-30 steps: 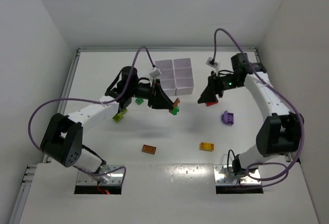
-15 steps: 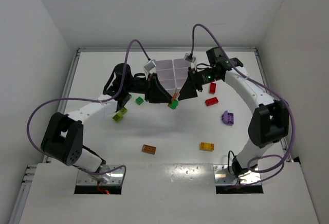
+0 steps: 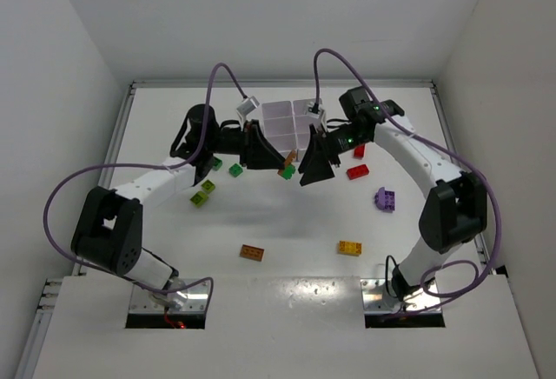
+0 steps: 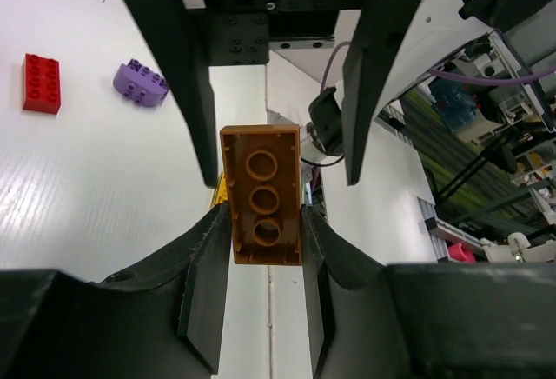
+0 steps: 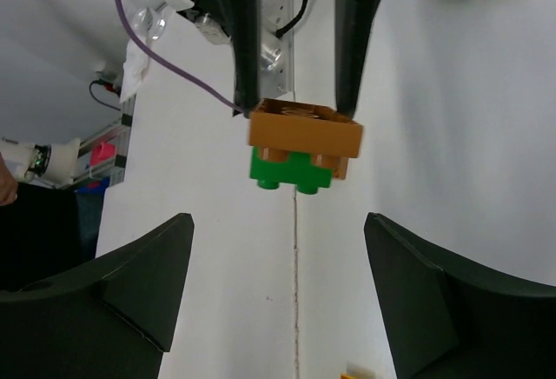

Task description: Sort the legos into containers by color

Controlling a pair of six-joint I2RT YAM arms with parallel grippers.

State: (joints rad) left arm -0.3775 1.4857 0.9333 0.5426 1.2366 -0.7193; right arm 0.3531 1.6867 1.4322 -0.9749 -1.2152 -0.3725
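Note:
My right gripper slides to the left in the top view and closes next, since the brick's loose end [image 3: 291,160] [image 5: 304,138] sticks out there from the left gripper.
My left gripper [image 3: 280,168] is shut on an orange-brown brick [image 4: 263,195] with a green brick [image 5: 291,171] stuck to its studded side, held above the table just in front of the white tray [image 3: 278,115]. In the right wrist view the stacked pair hangs between the left gripper's fingers [image 5: 240,40]. My right gripper [image 3: 314,164] is open and empty, facing the left gripper tip to tip a short gap from the pair. Its fingers [image 4: 184,75] stand wide on either side of the brick in the left wrist view. The right gripper [image 5: 287,262] touches nothing.
Loose on the table are two red bricks [image 3: 357,171], a purple brick [image 3: 384,198], a yellow brick [image 3: 350,247], an orange-brown brick [image 3: 253,253], lime bricks [image 3: 202,192] and green bricks [image 3: 235,169]. White walls stand on three sides.
My right arm swung left from the red bricks to face the left gripper. The left gripper shifted slightly back and left with the stacked bricks still in it.

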